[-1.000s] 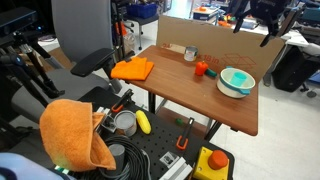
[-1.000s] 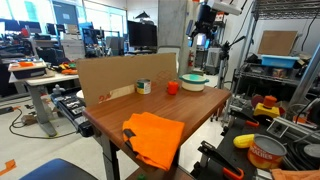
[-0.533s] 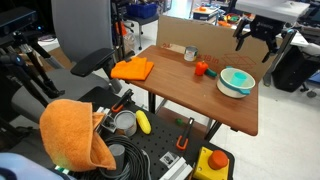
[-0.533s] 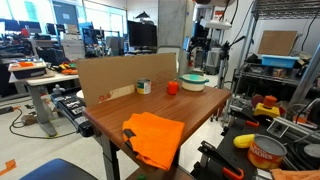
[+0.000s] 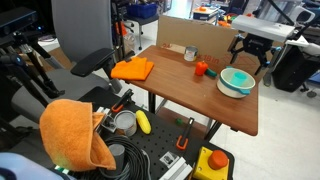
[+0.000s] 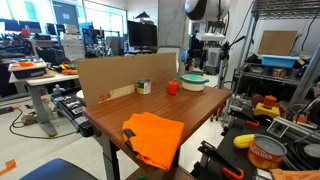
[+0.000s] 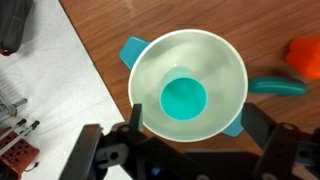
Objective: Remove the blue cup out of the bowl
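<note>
The blue cup [image 7: 184,97] stands clear of the bowl's side. My gripper should go down open into the bowl, with its fingers on either side of the cup.
The bowl [image 7: 150,70] fills the wrist view, pale inside, with teal tabs sticking out at its sides. The blue cup [image 7: 184,97] stands in its middle, seen from straight above as a teal disc. My gripper [image 7: 197,132] is open, with its two dark fingers either side of the bowl's near edge, above it and touching nothing. In both exterior views the gripper [image 5: 250,62] [image 6: 203,62] hangs just over the bowl [image 5: 237,82] [image 6: 193,82] at the table's far end. There I can tell the cup apart from the bowl.
A small orange-red object [image 5: 201,68] [image 6: 172,87] [image 7: 305,55] lies beside the bowl. A grey tin [image 5: 191,54] stands by the cardboard wall [image 5: 200,35]. An orange cloth [image 5: 132,68] [image 6: 153,135] lies at the other end. The table edge [image 7: 85,75] runs close to the bowl.
The arm has come down from high above the table to just over the bowl. The bowl, cup and other objects have not moved.
</note>
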Motion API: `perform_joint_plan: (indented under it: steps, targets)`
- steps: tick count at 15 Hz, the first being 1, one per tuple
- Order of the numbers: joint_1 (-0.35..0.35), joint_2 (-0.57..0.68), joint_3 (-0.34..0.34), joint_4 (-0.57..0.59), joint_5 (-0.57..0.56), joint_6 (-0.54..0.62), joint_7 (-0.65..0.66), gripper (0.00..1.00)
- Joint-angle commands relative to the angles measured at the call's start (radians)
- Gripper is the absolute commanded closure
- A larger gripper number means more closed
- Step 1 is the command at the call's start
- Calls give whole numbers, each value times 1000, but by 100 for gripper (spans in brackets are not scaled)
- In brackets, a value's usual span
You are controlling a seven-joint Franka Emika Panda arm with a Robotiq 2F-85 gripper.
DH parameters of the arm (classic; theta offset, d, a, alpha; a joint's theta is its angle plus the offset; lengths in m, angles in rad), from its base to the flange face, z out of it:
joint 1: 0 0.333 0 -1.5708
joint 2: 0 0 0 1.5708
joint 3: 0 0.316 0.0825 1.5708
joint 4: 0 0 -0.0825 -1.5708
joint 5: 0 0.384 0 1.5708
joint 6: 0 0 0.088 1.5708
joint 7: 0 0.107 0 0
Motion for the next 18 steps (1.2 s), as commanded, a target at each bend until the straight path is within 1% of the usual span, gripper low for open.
perform_joint_plan:
  steps: [1,5,6,7,8,9,13,15,18]
  targets:
    - [-10,75,5,88,-20,-81,-3,0]
    - [-3,135,-1,139,-30,-118,13,0]
    - [-3,149,-2,153,-30,-125,17,2]
    - [-3,161,-1,166,-29,-129,16,26]
    - [-2,172,-2,178,-30,-133,20,26]
    - [-2,183,-2,189,-30,-136,20,32]
    - [-3,177,4,196,-26,-153,8,64]
    - [2,137,3,152,-28,-126,5,77]
    - [1,35,11,58,-21,-104,-21,81]
